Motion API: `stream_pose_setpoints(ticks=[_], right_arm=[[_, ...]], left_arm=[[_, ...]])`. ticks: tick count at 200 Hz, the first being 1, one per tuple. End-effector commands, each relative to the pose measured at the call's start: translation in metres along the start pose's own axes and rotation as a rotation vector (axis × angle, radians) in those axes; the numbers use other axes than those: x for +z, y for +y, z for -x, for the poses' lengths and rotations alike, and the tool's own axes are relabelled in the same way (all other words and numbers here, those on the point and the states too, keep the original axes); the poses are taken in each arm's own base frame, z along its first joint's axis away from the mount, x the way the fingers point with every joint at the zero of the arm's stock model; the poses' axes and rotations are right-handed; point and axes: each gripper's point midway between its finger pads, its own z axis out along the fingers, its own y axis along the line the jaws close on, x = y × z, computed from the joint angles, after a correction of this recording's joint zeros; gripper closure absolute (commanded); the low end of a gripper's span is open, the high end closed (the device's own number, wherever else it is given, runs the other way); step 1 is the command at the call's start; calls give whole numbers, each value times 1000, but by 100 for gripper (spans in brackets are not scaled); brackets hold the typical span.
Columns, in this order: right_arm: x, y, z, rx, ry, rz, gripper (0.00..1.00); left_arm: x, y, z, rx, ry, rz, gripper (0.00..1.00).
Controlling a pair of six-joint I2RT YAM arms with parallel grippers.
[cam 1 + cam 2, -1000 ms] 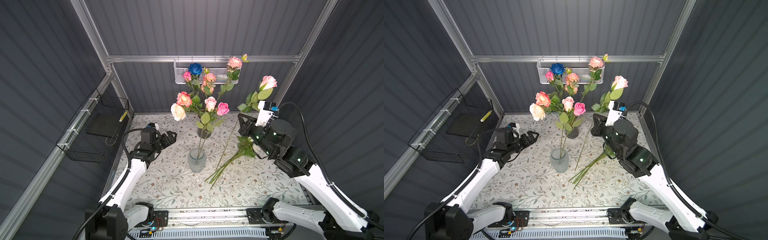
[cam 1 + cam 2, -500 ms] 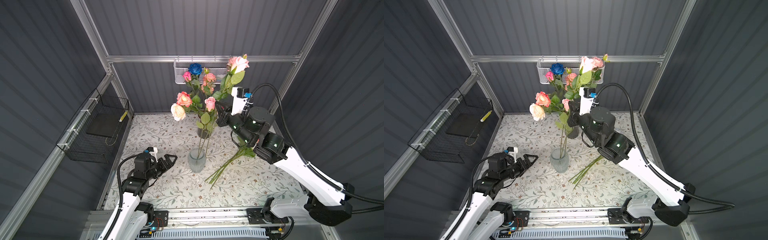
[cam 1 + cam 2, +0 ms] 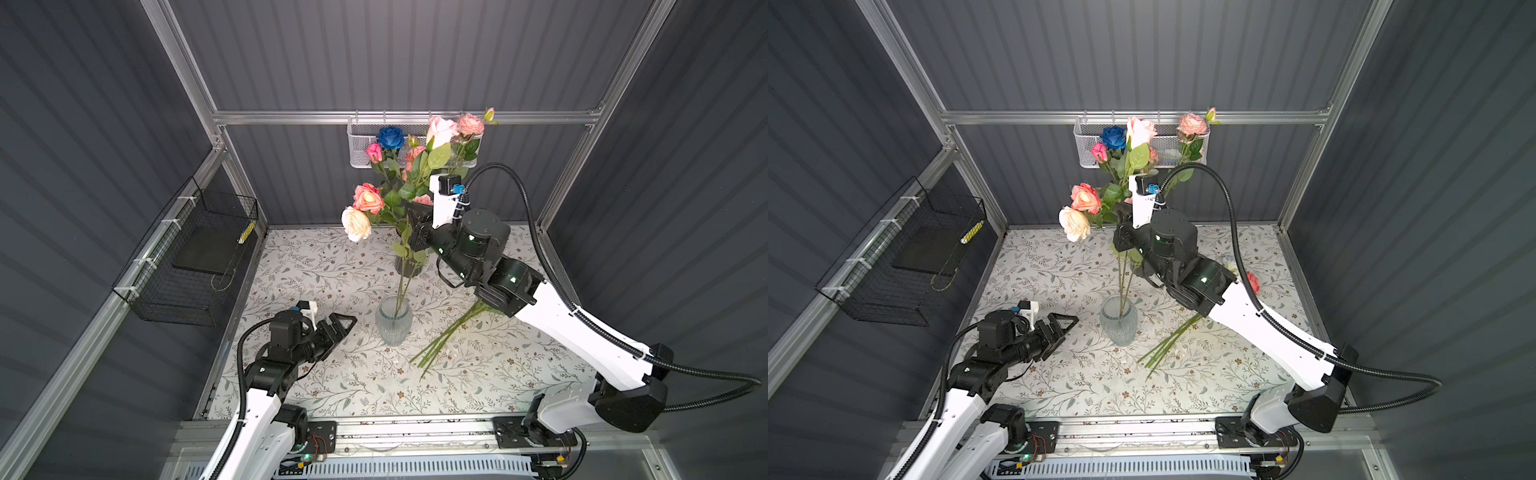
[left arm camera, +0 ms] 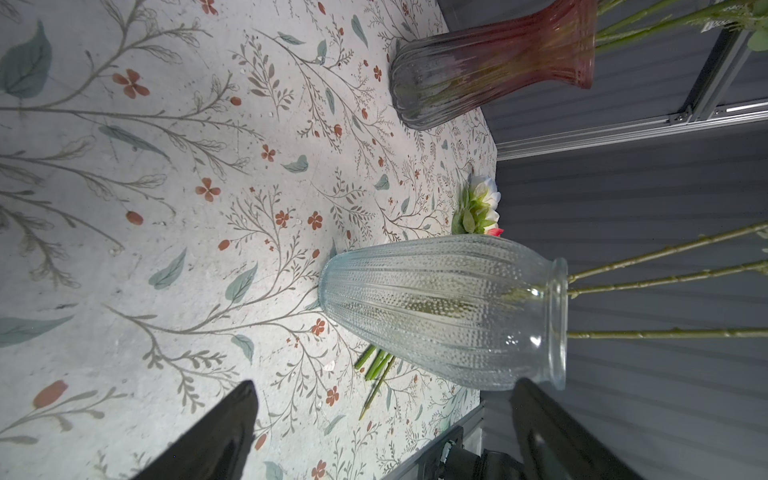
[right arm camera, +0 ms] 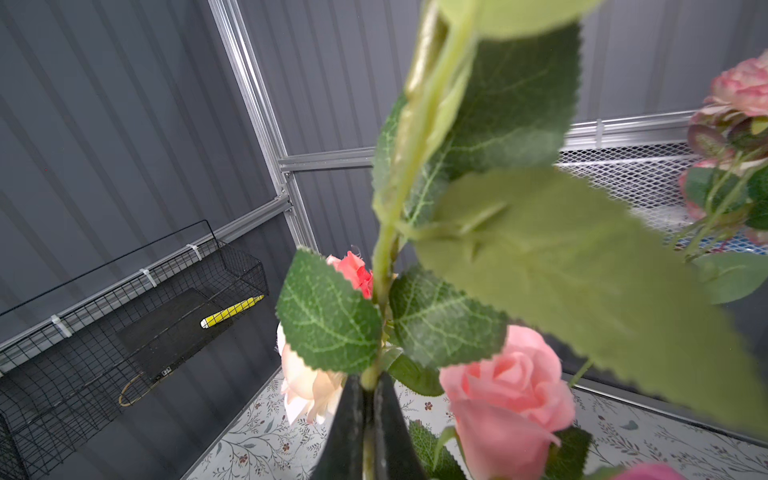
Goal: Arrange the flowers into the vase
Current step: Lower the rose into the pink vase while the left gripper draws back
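The right gripper should lower the pale pink rose's stem deeper into the vase's opening [image 3: 394,304] below it and let go, because the pale pink rose stands well above the peach rose [image 3: 368,198].
A clear beaded glass vase [image 3: 394,322] [image 3: 1118,322] [image 4: 444,307] stands mid-table, and three green stems rise from its mouth. My right gripper [image 3: 414,226] [image 3: 1121,230] [image 5: 368,384] is high above it, shut on the stem of a pale pink rose [image 3: 440,129] [image 3: 1140,129]; that stem runs down toward the vase mouth. A peach rose [image 3: 368,198] and a cream rose [image 3: 356,223] stand beside it. Loose flowers [image 3: 444,340] [image 3: 1167,340] lie on the table to the right of the vase. My left gripper [image 3: 347,322] [image 3: 1069,320] [image 4: 386,384] is open and empty, low, just left of the vase.
A dark reddish vase [image 3: 409,266] [image 4: 490,62] with a blue rose [image 3: 390,137] and pink ones stands behind the clear vase. A white mesh basket [image 3: 361,145] hangs on the back wall. A black wire basket [image 3: 195,266] hangs on the left wall.
My right arm has swung left with the pink rose, from the right side to above the clear vase. My left arm has drawn back to low beside the vase.
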Motion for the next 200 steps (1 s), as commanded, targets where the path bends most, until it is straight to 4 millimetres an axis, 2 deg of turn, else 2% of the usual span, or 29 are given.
stream_pose_setpoints(ticks=[1,28,57,77,103,129,151,177,200], right_arm=[[1,6,0,-3,-18,17,100],[-3,13,-32,-21,43,25,99],[-13,20,-79,-80,156,16,92],[-19,21,-109,-91,228,10,91],[-24,21,-135,-86,291,5,86],[-29,26,-149,-97,346,13,71],[-36,31,-150,-135,344,0,58],[-49,32,-140,-126,332,-11,53],[-66,21,-130,-72,324,-44,47]], left_arm=[[-3,-11,0,6,5,-39,4],[-4,-9,0,8,5,-35,3],[-3,-7,-1,6,6,-29,2],[-1,-6,0,8,9,-26,2],[1,-15,6,19,10,-40,3],[3,-25,14,46,13,-47,2],[4,-37,22,76,10,-52,2],[6,-47,30,102,11,-54,2],[7,-52,36,114,10,-54,3]])
